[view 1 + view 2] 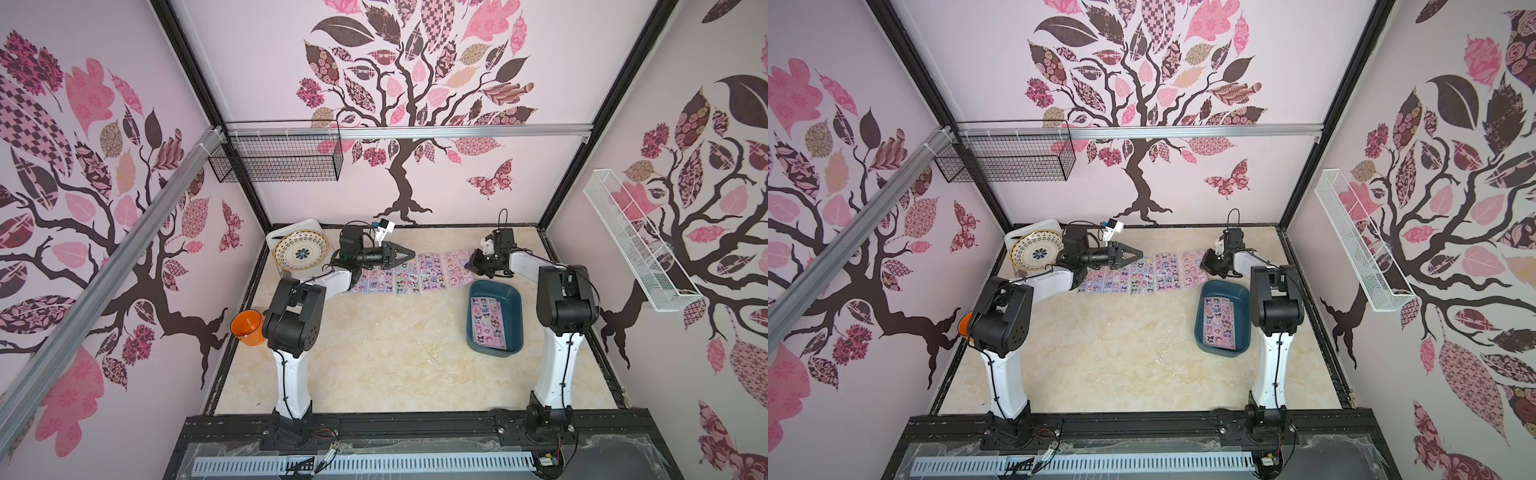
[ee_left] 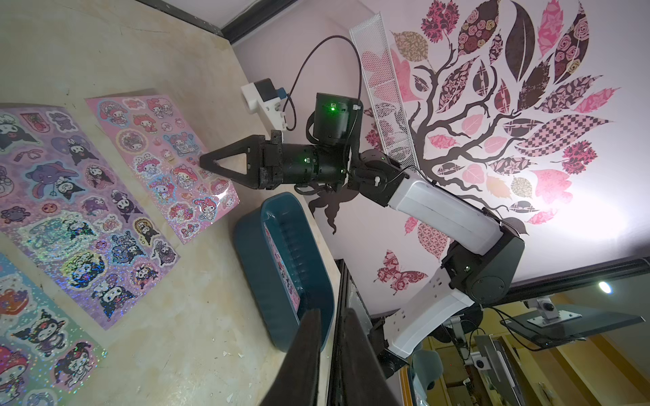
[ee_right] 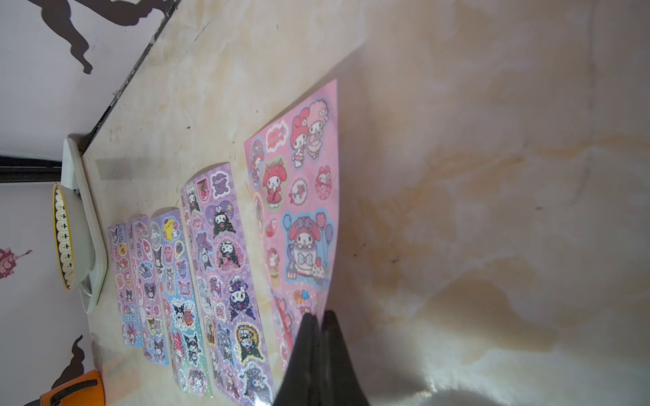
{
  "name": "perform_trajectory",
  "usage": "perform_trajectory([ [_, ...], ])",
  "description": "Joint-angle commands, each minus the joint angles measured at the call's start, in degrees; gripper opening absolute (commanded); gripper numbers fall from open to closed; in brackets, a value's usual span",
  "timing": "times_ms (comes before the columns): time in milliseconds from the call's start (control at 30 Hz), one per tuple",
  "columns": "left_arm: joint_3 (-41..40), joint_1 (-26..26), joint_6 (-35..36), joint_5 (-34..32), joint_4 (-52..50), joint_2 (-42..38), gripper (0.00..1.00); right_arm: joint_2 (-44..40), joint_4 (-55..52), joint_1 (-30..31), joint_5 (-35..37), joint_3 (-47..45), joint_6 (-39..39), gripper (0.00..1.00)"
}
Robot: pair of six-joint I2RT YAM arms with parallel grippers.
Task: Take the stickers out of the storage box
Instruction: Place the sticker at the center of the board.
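The pink sheet is already lined up beside the purple one. I will lower my right gripper slightly and open its fingers to let go of the pink sheet's edge (image 1: 469, 276) (image 3: 323, 297).
The teal storage box (image 1: 515, 316) (image 1: 1244, 316) (image 2: 274, 274) sits on the right of the table with a pink sheet of stickers (image 1: 490, 322) (image 1: 1219, 324) lying inside it. Several sticker sheets (image 1: 399, 276) (image 3: 225, 267) lie in a row on the table behind it. My right gripper (image 1: 471, 266) (image 2: 204, 163) (image 3: 318, 314) is low beyond the box, shut on the edge of the pink sheet (image 1: 457, 268) (image 2: 158, 158) (image 3: 302, 197) at the row's right end; its near corner curls up. My left gripper (image 1: 409, 252) (image 2: 332, 313) hovers over the row, jaws a narrow gap apart, holding nothing.
A patterned plate (image 1: 301, 250) rests on a white tray (image 1: 272, 237) at the back left corner. An orange cup (image 1: 248, 327) stands by the left arm's base. A black wire basket (image 1: 278, 156) and a white one (image 1: 636, 241) hang on the walls.
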Motion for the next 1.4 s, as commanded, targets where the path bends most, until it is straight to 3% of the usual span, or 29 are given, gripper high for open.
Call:
perform_trajectory([
  [0,0.11,0.34,1.31,0.69,0.06,-0.87,0.19,1.83,0.78,0.03,1.59,0.83,-0.51,0.03],
  [567,0.42,0.60,1.26,0.71,0.06,0.01,0.18,4.04,-4.54,-0.07,3.19,3.84,-2.84,0.23],
  [1367,0.63,0.60,1.14,0.90,0.06,0.17,0.19,-0.07,-5.95,-1.39,4.21,3.32,-3.50,0.28],
])
